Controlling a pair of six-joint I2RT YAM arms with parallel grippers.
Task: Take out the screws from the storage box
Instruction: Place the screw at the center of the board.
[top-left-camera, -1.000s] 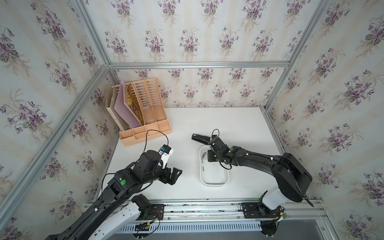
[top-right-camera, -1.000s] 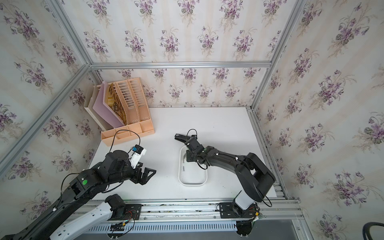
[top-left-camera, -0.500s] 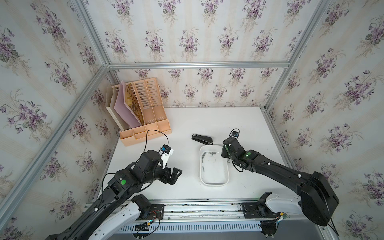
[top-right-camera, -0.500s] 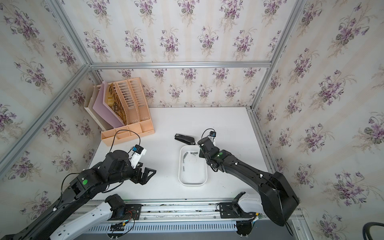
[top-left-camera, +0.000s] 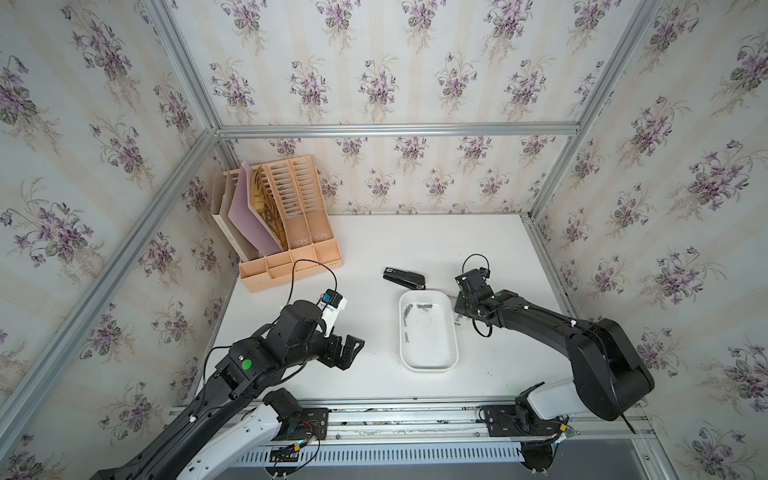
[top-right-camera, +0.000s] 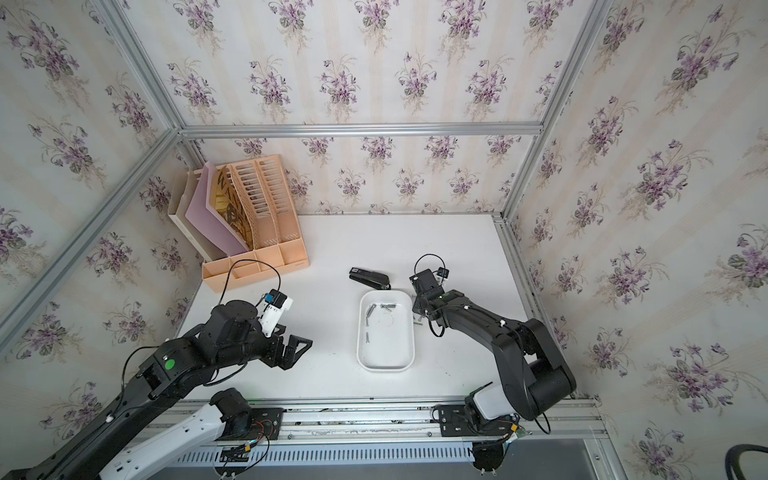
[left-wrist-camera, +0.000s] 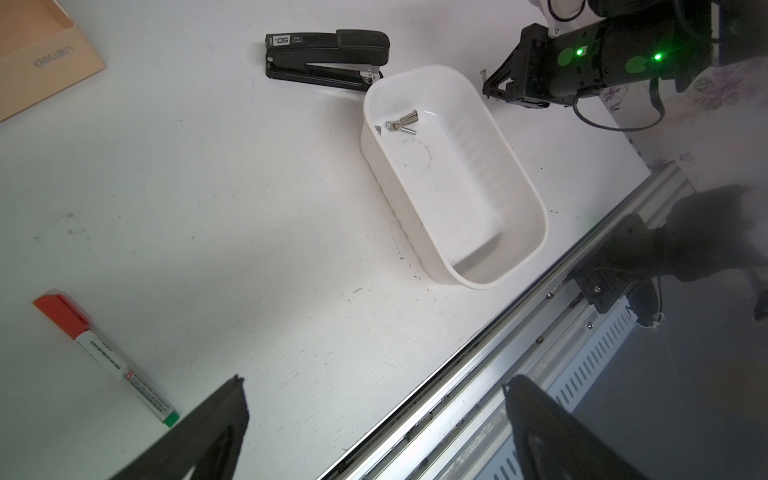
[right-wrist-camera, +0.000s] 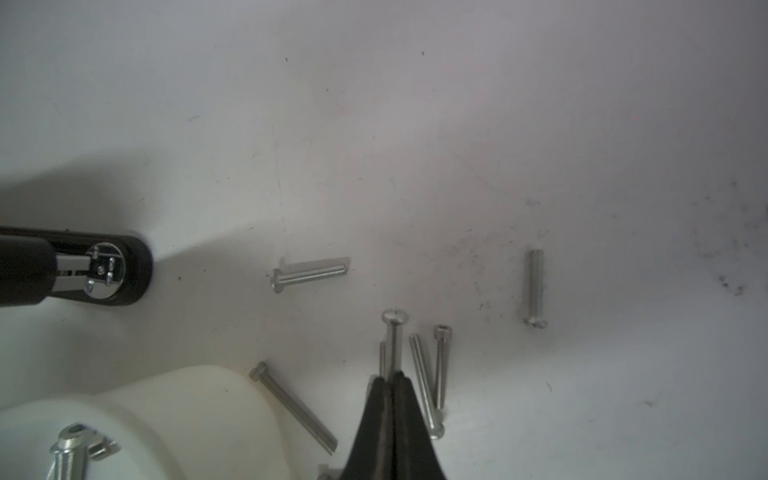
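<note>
My right gripper has the screw clear of the box (top-left-camera: 429, 367) already, so it will go down toward the bare gap beside the paired screws and release the screw's stem.
The white storage box (top-left-camera: 429, 367) (top-right-camera: 386, 366) (left-wrist-camera: 536, 199) sits mid-table, with a few screws (top-left-camera: 424, 306) (top-right-camera: 388, 306) (left-wrist-camera: 401, 123) at its far end. My right gripper (right-wrist-camera: 392, 377) (top-left-camera: 458, 311) is just right of the box, low over the table, shut on the shaft of one screw (right-wrist-camera: 394, 332) whose head sticks out past the tips. Several more screws (right-wrist-camera: 309, 274) (top-left-camera: 457, 321) lie loose on the table around it. My left gripper (top-left-camera: 353, 349) (top-right-camera: 301, 347) (left-wrist-camera: 374, 382) hangs open and empty left of the box, near the front edge.
A black stapler (top-left-camera: 405, 277) (left-wrist-camera: 328, 54) (right-wrist-camera: 83, 266) lies just beyond the box's far end. A peach file organizer (top-left-camera: 282, 232) stands at the back left. A red-capped, green-tipped marker (left-wrist-camera: 104, 353) lies under my left arm. The metal front rail (top-left-camera: 415, 415) runs along the table's edge.
My right gripper has swung from over the box's far left end, by the stapler, to the table right of the box, staying shut. The left arm has not moved.
</note>
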